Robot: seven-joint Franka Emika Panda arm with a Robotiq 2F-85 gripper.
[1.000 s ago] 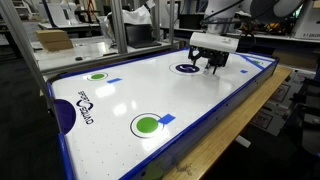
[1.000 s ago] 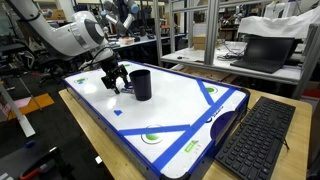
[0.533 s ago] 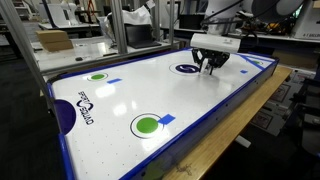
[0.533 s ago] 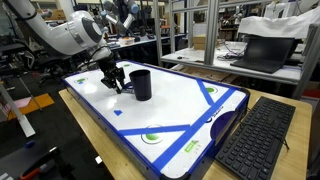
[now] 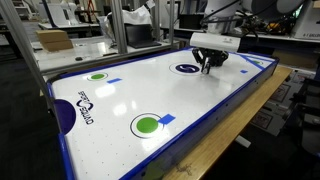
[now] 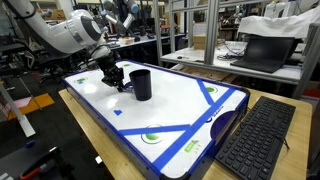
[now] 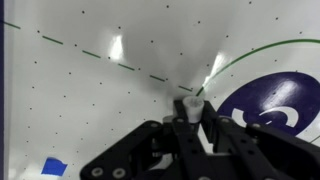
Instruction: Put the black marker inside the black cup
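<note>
My gripper will next lift up beside the black cup, move over the cup's opening (image 6: 141,71) and let go of the low-held marker, because the cup's rim stands above it.
In the wrist view my gripper (image 7: 190,112) is shut on the black marker (image 7: 190,102), whose pale end sticks out between the dark fingers (image 7: 171,125) just above the white table. The black cup (image 6: 141,84) stands upright on the table in an exterior view, right beside the gripper (image 6: 120,84) and apart from it. In an exterior view the gripper (image 5: 208,66) hangs low at the table's far end, and I cannot make out the cup there. The cup is out of the wrist view.
A dark-blue printed circle (image 7: 275,100) lies flat beside the gripper. Green printed circles (image 5: 147,124) mark the white table, which has a raised blue rim (image 5: 215,118). A keyboard (image 6: 255,135) and a laptop (image 6: 262,50) sit off the table.
The jaws have closed from wide apart onto the marker. The arm has stayed in about the same place next to the cup.
</note>
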